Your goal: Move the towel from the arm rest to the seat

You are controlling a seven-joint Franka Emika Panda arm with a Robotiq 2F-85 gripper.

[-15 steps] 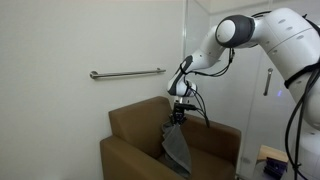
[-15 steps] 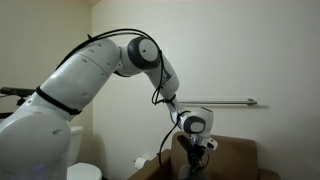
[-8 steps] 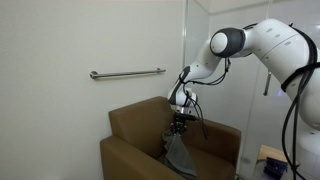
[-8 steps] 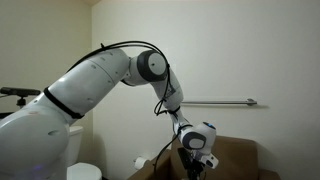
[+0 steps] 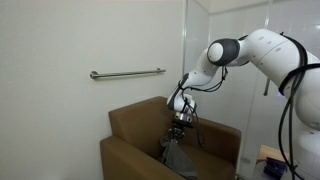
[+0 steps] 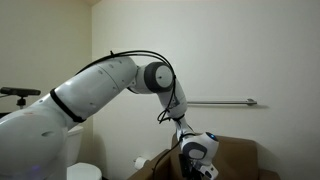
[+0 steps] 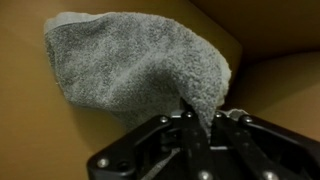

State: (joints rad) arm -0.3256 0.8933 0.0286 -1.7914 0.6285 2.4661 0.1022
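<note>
The towel's loose end already spreads across the brown seat cushion (image 5: 198, 160) (image 7: 72, 122). My gripper therefore needs to lower the towel's pinched fold toward that cushion next and open to release.
A grey towel (image 5: 178, 156) hangs from my gripper (image 5: 179, 130) over the brown armchair's seat, between the two arm rests. In the wrist view the towel (image 7: 130, 70) hangs bunched up over the brown seat cushion, and my gripper (image 7: 198, 118) is shut on its near edge, the cloth pinched between the fingers. In an exterior view from the side, the gripper (image 6: 200, 172) sits low at the chair and the towel is out of view below the bottom edge.
The brown armchair (image 5: 135, 125) stands against a white wall with a metal grab bar (image 5: 127, 72) above it. The bar also shows in the other exterior view (image 6: 232, 102). A white toilet (image 6: 82, 172) is beside the chair. A blue object (image 5: 272, 160) lies at the right.
My gripper has moved down toward the seat with the towel in it. The towel's lower part now rests lower in the chair.
</note>
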